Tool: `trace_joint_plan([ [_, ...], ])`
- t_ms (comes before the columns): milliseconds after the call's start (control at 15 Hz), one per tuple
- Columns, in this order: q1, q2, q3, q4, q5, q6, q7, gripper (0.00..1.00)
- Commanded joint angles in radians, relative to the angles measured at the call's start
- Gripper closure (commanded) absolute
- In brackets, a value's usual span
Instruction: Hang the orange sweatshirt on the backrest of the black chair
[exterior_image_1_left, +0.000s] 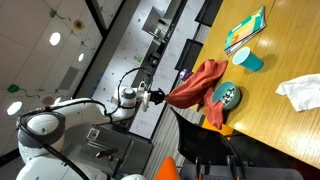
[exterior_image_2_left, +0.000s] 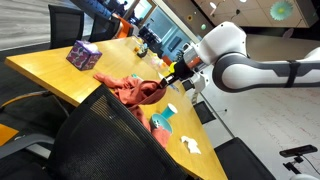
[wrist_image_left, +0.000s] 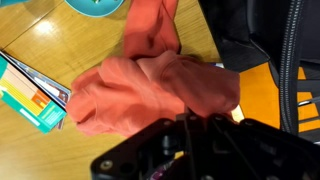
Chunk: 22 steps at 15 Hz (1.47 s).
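My gripper draws the sweatshirt (wrist_image_left: 150, 85) up and back over the mesh backrest (wrist_image_left: 236, 32) next and releases it, because the sweatshirt's far end still trails on the tabletop.
The orange sweatshirt (exterior_image_1_left: 200, 85) is lifted off the wooden table, its far end still trailing on the tabletop in both exterior views (exterior_image_2_left: 130, 92). My gripper (exterior_image_1_left: 157, 98) is shut on one bunched end of it, also seen in an exterior view (exterior_image_2_left: 172, 77). In the wrist view the sweatshirt (wrist_image_left: 150, 85) fills the middle, pinched between my fingers (wrist_image_left: 185, 118). The black chair (exterior_image_2_left: 105, 140) stands at the table's edge with its mesh backrest just below the hanging cloth; it shows at the bottom of an exterior view (exterior_image_1_left: 215, 150) and at the right of the wrist view (wrist_image_left: 270, 40).
On the wooden table (exterior_image_1_left: 285, 50) lie a book (exterior_image_1_left: 244, 28), a teal cup (exterior_image_1_left: 248, 61), a teal bowl (exterior_image_1_left: 228, 95) and white cloth (exterior_image_1_left: 300, 92). A purple box (exterior_image_2_left: 83, 55) stands at the table's far end. More chairs stand around it.
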Motion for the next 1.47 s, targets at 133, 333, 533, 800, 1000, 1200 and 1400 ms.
trace_joint_plan([
  [133, -0.012, -0.089, 0.059, -0.039, -0.097, -0.037, 0.082, 0.99],
  [333, 0.004, -0.217, 0.127, -0.098, -0.182, -0.082, 0.185, 0.99],
  [533, 0.011, -0.348, 0.218, -0.131, -0.170, -0.170, 0.224, 0.99],
  [800, 0.033, -0.533, 0.343, -0.132, -0.145, -0.333, 0.247, 0.99],
  [1000, 0.052, -0.623, 0.424, -0.088, -0.138, -0.465, 0.245, 0.99],
  [1200, 0.062, -0.679, 0.495, -0.034, -0.146, -0.567, 0.238, 0.99],
  [1400, 0.047, -0.696, 0.567, 0.033, -0.159, -0.635, 0.229, 0.99],
])
